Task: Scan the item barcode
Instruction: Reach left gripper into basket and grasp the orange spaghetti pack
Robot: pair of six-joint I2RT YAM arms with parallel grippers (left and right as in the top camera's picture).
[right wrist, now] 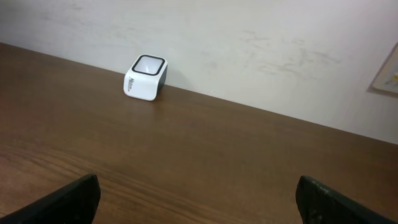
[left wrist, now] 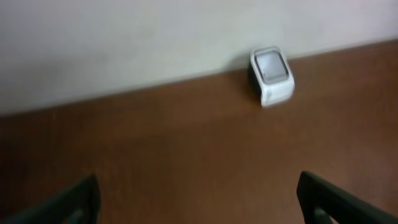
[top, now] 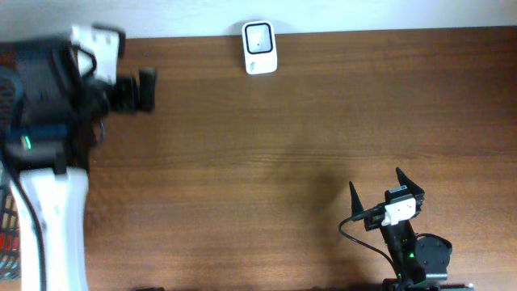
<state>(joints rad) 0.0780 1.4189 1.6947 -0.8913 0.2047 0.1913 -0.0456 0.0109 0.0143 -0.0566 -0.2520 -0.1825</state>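
Observation:
Something red in the mesh basket (top: pixel 8 229) is back from my left gripper and to its left in the overhead view. I will swing there next and lower onto it.
A small white barcode scanner (top: pixel 259 47) with a dark window on top stands at the table's far edge, against the wall. It also shows in the left wrist view (left wrist: pixel 272 76) and in the right wrist view (right wrist: pixel 145 78). The item and its barcode are out of view. My left gripper (top: pixel 148 90) hovers at the far left, open, with only bare wood between its fingertips (left wrist: pixel 81 200). At the near right my right gripper (top: pixel 376 181) is open too and points toward the scanner, nothing between its fingertips (right wrist: pixel 74 200).
The brown wooden table (top: pixel 266 153) runs up to a pale wall (right wrist: pixel 249 43). The corner of a dark mesh basket with something red in it (top: pixel 6 220) shows at the left edge, beside the left arm's white base. A sheet of paper (right wrist: pixel 388 74) hangs on the wall at the right.

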